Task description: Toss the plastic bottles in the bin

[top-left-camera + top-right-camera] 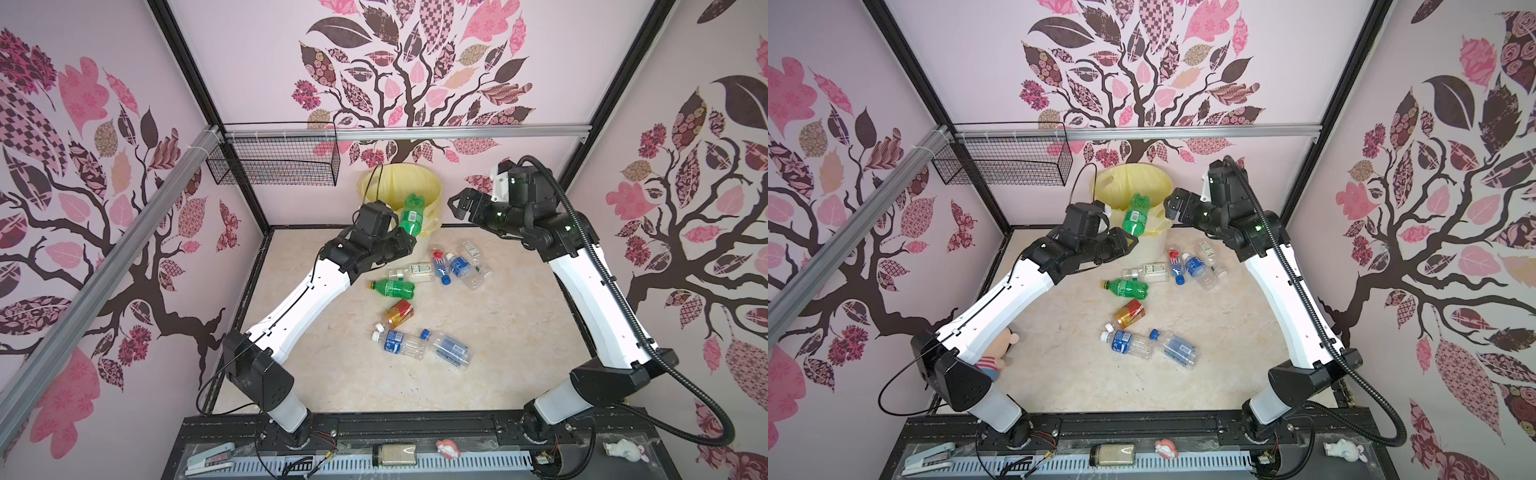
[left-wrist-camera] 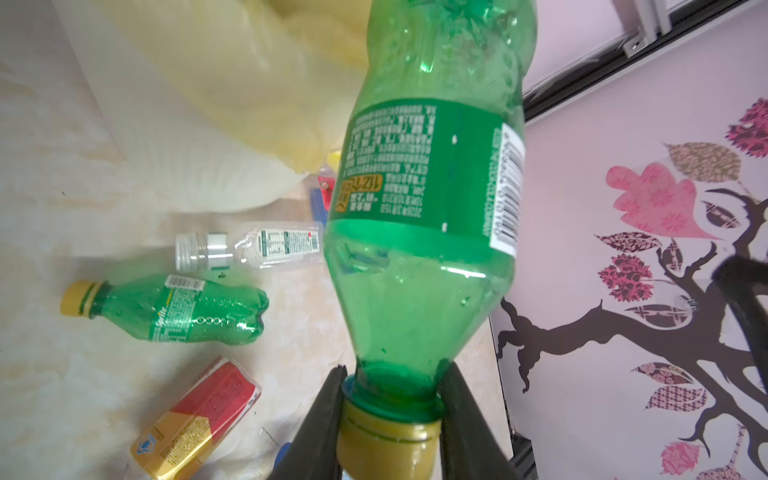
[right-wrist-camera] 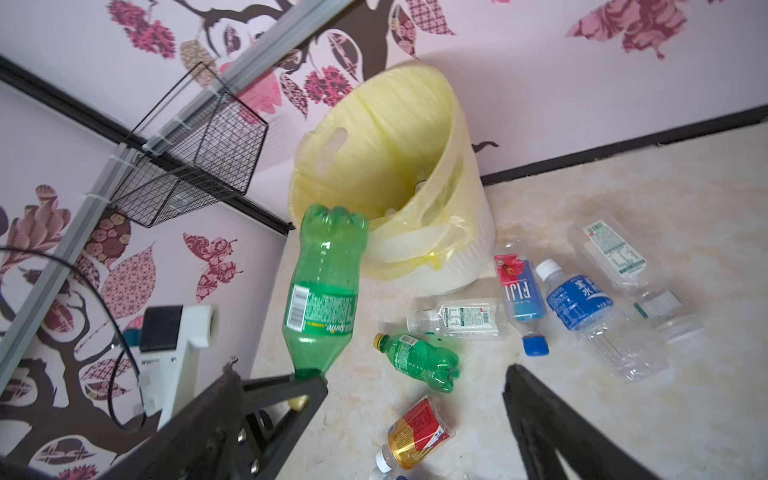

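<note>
The robot's left hand should move up and outward over the bin's opening [image 1: 396, 183] and let go of the yellow cap, because the bin's opening lies outward of it, beyond the bin's near rim.
My left gripper [image 1: 409, 242] [image 2: 390, 415] is shut on the yellow cap and neck of a green plastic bottle [image 1: 411, 216] [image 1: 1134, 216] [image 2: 432, 208] [image 3: 328, 282]. The bottle's base points up, next to the near rim of the bin [image 1: 434, 185] [image 1: 1165, 183] [image 3: 457, 124], a cream bucket lined with a yellow bag. My right gripper [image 1: 457, 205] [image 1: 1171, 208] [image 3: 370, 370] hangs open and empty, right of the bin. On the floor lie another green bottle [image 1: 392, 288] [image 3: 419, 361], an amber red-labelled one [image 1: 399, 312] [image 3: 419, 432] and several clear blue-labelled ones [image 1: 455, 264] [image 1: 401, 343].
A black wire mesh basket [image 1: 274, 162] [image 3: 199, 166] hangs on the back rail, left of the bin. A stuffed doll [image 1: 996, 353] lies under my left arm. Patterned walls close in three sides. Small items sit on the front shelf [image 1: 395, 455].
</note>
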You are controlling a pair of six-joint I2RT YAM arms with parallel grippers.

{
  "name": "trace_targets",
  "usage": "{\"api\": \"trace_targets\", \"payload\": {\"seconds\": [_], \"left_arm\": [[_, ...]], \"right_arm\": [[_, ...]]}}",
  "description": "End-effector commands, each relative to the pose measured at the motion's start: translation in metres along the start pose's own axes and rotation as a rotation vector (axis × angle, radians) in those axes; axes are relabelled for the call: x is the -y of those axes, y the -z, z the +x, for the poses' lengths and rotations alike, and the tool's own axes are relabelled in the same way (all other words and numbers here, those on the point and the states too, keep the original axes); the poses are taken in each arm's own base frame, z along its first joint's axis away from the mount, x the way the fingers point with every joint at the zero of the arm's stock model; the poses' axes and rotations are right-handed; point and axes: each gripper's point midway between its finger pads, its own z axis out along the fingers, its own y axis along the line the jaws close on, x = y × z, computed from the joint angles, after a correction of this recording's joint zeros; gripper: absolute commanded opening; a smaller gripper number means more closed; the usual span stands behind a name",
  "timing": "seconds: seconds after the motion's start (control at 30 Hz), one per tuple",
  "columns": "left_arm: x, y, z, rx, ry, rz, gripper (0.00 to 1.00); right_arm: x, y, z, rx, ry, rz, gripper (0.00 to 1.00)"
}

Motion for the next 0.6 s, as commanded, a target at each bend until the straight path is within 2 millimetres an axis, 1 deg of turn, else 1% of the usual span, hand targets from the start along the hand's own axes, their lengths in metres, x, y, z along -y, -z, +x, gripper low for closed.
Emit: {"api": "trace_targets", "payload": {"seconds": [0.0, 0.07, 0.2, 0.27, 0.43, 0.53, 0.57], "left_arm": [[0.013, 0.024, -0.038, 0.124, -0.081, 0.005, 0.10], [0.015, 0.026, -0.054, 0.174, -0.103, -0.003, 0.11], [0.012, 0.017, -0.084, 0.243, -0.114, -0.028, 0.11], [0.016, 0.014, -0.100, 0.280, -0.123, -0.022, 0.11], [0.028, 0.011, -0.135, 0.372, -0.205, -0.045, 0.10], [0.036, 0.019, -0.157, 0.447, -0.241, -0.055, 0.09], [0.042, 0.026, -0.166, 0.480, -0.258, -0.052, 0.09]], "right_arm": [[-0.026, 0.032, -0.012, 0.089, 0.151, -0.020, 1.00], [-0.039, 0.034, -0.007, 0.097, 0.216, -0.029, 1.00], [-0.066, 0.035, 0.006, 0.102, 0.322, -0.055, 1.00], [-0.077, 0.037, 0.010, 0.109, 0.359, -0.072, 1.00], [-0.084, 0.036, 0.008, 0.111, 0.337, -0.088, 1.00], [-0.084, 0.040, 0.002, 0.128, 0.334, -0.079, 1.00], [-0.084, 0.040, 0.001, 0.132, 0.335, -0.076, 1.00]]}}
